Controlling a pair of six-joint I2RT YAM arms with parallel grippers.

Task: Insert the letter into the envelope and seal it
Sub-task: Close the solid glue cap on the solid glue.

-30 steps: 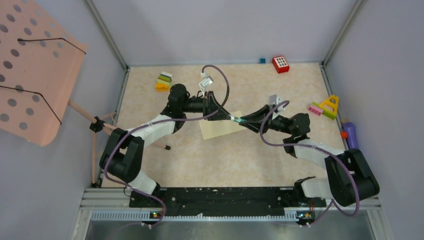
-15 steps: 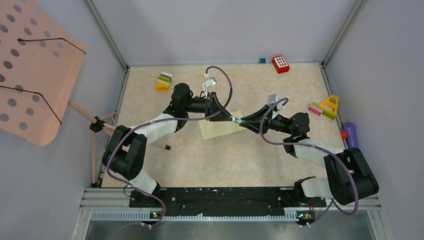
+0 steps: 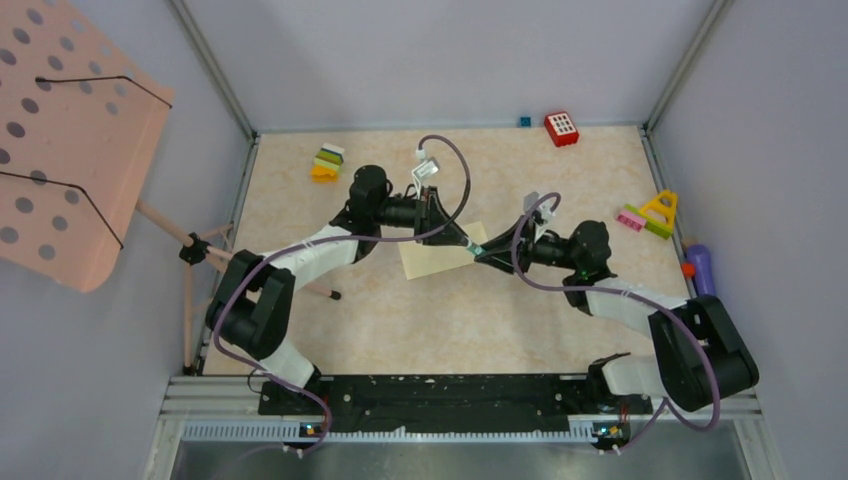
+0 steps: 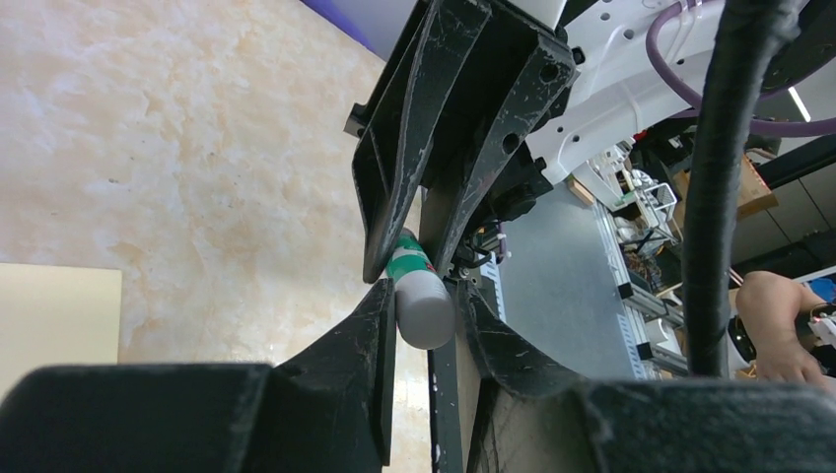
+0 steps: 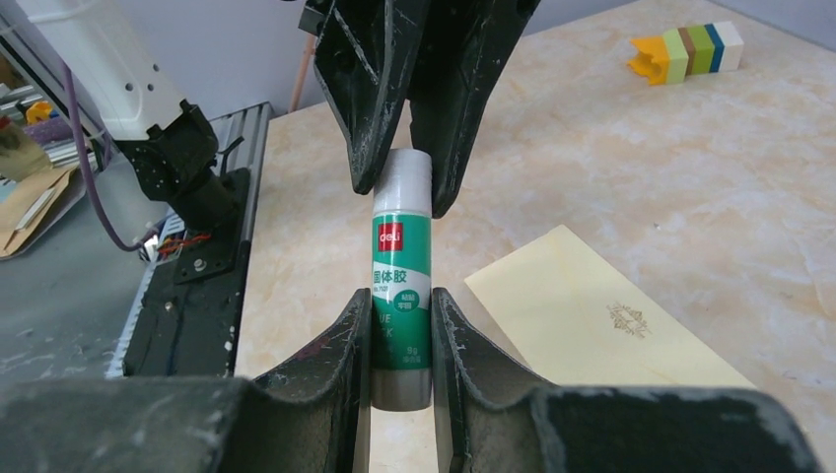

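Note:
Bare tabletop beside the envelope lies below there. My right gripper will move to its right in the top view, tilt fingers down, lower and release the glue stick.
A green-and-white glue stick (image 3: 474, 249) hangs in the air between both grippers, above the right end of the pale yellow envelope (image 3: 435, 258). My left gripper (image 3: 466, 243) is shut on its grey-white cap end (image 4: 424, 307). My right gripper (image 3: 483, 255) is shut on its green body (image 5: 400, 286). The envelope lies flat on the table, flap not raised, with a small ornament mark (image 5: 628, 318); a corner shows in the left wrist view (image 4: 54, 315). No separate letter sheet shows.
A yellow-green block stack (image 3: 327, 163) sits at the back left, a red block (image 3: 561, 128) and small blue cube (image 3: 524, 122) at the back, a yellow triangle with pink-green bricks (image 3: 655, 212) and a purple object (image 3: 701, 268) at the right edge. A pink perforated board (image 3: 70, 140) stands outside left.
Both grippers, joined on the glue stick, have shifted slightly toward the near edge. The left arm has stretched out further and the right wrist has swung leftward.

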